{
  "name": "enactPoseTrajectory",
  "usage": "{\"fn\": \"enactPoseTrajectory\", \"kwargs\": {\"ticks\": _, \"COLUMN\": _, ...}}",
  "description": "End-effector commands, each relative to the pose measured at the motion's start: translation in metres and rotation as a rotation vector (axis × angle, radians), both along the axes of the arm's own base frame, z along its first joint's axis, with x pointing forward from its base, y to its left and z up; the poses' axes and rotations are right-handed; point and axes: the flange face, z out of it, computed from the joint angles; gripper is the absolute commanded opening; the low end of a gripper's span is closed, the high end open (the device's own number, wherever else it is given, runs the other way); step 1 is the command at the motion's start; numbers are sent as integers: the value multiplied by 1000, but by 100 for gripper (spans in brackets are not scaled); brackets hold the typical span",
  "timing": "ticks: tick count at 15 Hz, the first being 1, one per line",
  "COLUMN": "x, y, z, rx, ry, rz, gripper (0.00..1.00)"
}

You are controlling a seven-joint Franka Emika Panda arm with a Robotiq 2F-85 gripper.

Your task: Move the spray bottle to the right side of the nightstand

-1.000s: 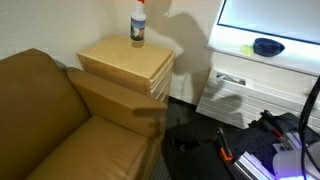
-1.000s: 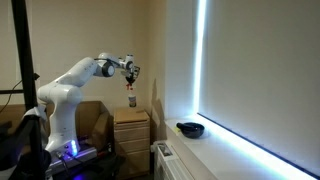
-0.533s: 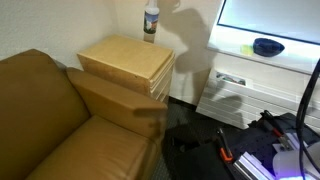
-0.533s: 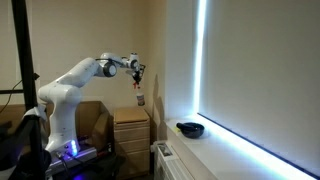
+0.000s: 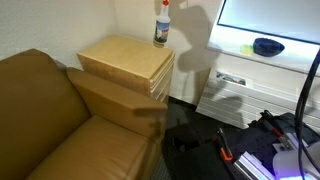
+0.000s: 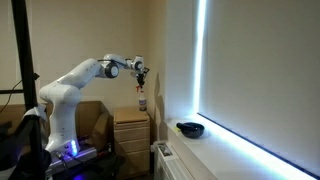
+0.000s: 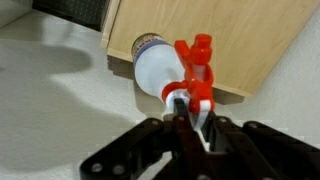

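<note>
My gripper should lower the bottle's bottom onto the nightstand and release the bottle's nozzle, as the nightstand's wall-side corner [image 5: 161, 53] [image 7: 124, 38] lies below my gripper, the bottle just above it.
The spray bottle [image 5: 161, 28] is a small translucent white bottle with a red-and-white trigger nozzle. It hangs in the air just above the far right corner of the light tan nightstand [image 5: 125, 64]. In an exterior view the bottle [image 6: 142, 100] hangs under my gripper [image 6: 141, 78], above the nightstand [image 6: 131, 128]. In the wrist view my gripper [image 7: 190, 112] is shut on the bottle's red nozzle, with the bottle [image 7: 160, 68] over the edge of the nightstand top [image 7: 230, 40]. The gripper itself is out of view above the frame in the sofa-side exterior view.
A brown leather sofa [image 5: 60, 125] stands against the nightstand's near side. A white radiator under a window sill with a dark blue bowl [image 5: 267, 46] on it stands to the right. Cables and gear [image 5: 265, 140] lie on the dark floor. A wall runs close behind the nightstand.
The gripper has carried the spray bottle to the right, from above the back middle of the nightstand to above its far right corner. The bottle stays lifted.
</note>
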Motion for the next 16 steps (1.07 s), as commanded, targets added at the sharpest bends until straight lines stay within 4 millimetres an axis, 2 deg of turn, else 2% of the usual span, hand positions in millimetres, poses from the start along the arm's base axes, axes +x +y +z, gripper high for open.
{"fn": "enactPoseTrajectory", "kwargs": {"ticks": 1, "x": 4, "y": -9, "z": -10, "rx": 36, "ry": 14, "rz": -41, "gripper": 4}}
{"fn": "enactPoseTrajectory", "kwargs": {"ticks": 7, "x": 8, "y": 0, "z": -76, "rx": 87, "ry": 108, "rz": -100, "gripper": 4}}
{"fn": "enactPoseTrajectory", "kwargs": {"ticks": 11, "x": 11, "y": 5, "z": -75, "rx": 72, "ry": 82, "rz": -116, "gripper": 4}}
{"fn": "enactPoseTrajectory", "kwargs": {"ticks": 12, "x": 10, "y": 5, "z": -73, "rx": 61, "ry": 90, "rz": -122, "gripper": 43}}
{"fn": "enactPoseTrajectory", "kwargs": {"ticks": 14, "x": 9, "y": 8, "z": -67, "rx": 40, "ry": 77, "rz": -115, "gripper": 49}}
{"fn": "enactPoseTrajectory", "kwargs": {"ticks": 16, "x": 9, "y": 13, "z": -56, "rx": 36, "ry": 55, "rz": -98, "gripper": 63}}
